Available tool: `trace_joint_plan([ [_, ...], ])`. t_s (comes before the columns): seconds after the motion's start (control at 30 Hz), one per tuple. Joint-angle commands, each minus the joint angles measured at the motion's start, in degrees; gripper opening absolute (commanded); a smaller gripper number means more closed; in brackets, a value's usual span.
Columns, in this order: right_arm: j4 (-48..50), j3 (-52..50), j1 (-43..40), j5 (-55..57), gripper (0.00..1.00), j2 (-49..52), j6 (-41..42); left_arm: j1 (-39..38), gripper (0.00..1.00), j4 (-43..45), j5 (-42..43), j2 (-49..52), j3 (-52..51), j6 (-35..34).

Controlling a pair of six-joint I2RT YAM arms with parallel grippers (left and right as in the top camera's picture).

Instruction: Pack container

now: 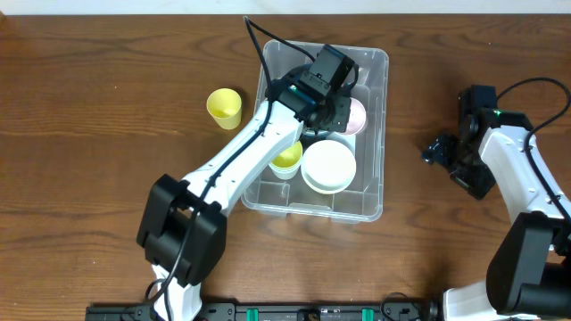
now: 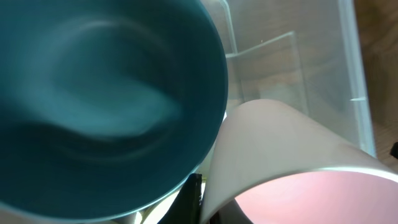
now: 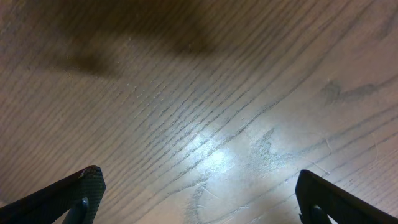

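Observation:
The pink cup in my left gripper comes down slightly back toward the container's side next. Its release spot is the container's free bottom between the teal bowl (image 2: 106, 93) and that side.
The clear container (image 1: 382, 178) stands mid-table. Inside it lie a white bowl (image 1: 328, 166), a yellow cup (image 1: 287, 159) and, at the back left, a teal bowl. My left gripper (image 1: 342, 109) reaches down into the container's back part. In the left wrist view its dark fingers (image 2: 198, 198) pinch the white outer wall of a pink cup (image 2: 292, 143), shut on its rim. The teal bowl (image 2: 106, 93) sits right beside it, and the container's wall (image 2: 348, 62) shows behind. My right gripper (image 3: 199, 180) hangs open over bare wood at the right (image 1: 446, 156).
A second yellow cup (image 1: 224, 106) stands on the table left of the container. The left arm crosses over the container's left half. The wooden table (image 1: 89, 134) extends wide on both sides.

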Motion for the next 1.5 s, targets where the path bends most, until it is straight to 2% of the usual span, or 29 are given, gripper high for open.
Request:
trace_joint_plan([
  [0.0,0.0,0.1,0.0,0.5,0.99,0.1,0.8,0.2,0.07,0.0,-0.6,1.0,0.2,1.0],
  [0.73,0.0,0.1,0.0,0.5,0.99,0.1,0.8,-2.3,0.08,-2.4,-0.8,6.5,-0.2,1.8],
  [0.83,0.0,0.1,0.0,0.5,0.99,0.1,0.8,-2.3,0.22,-2.3,-0.8,6.4,-0.2,1.8],
  [1.1,0.0,0.1,0.0,0.5,0.99,0.1,0.8,-1.9,0.35,-2.2,-0.7,5.9,0.4,2.3],
  [1.27,0.0,0.1,0.0,0.5,0.99,0.1,0.8,-1.6,0.38,-2.3,-0.7,1.9,4.2,2.3],
  [1.4,0.0,0.1,0.0,0.5,0.99,0.1,0.8,-1.5,0.55,-2.3,-0.7,-3.3,7.0,2.5],
  [1.47,0.0,0.1,0.0,0.5,0.99,0.1,0.8,-1.4,0.57,-2.2,-0.8,-6.1,7.2,3.1],
])
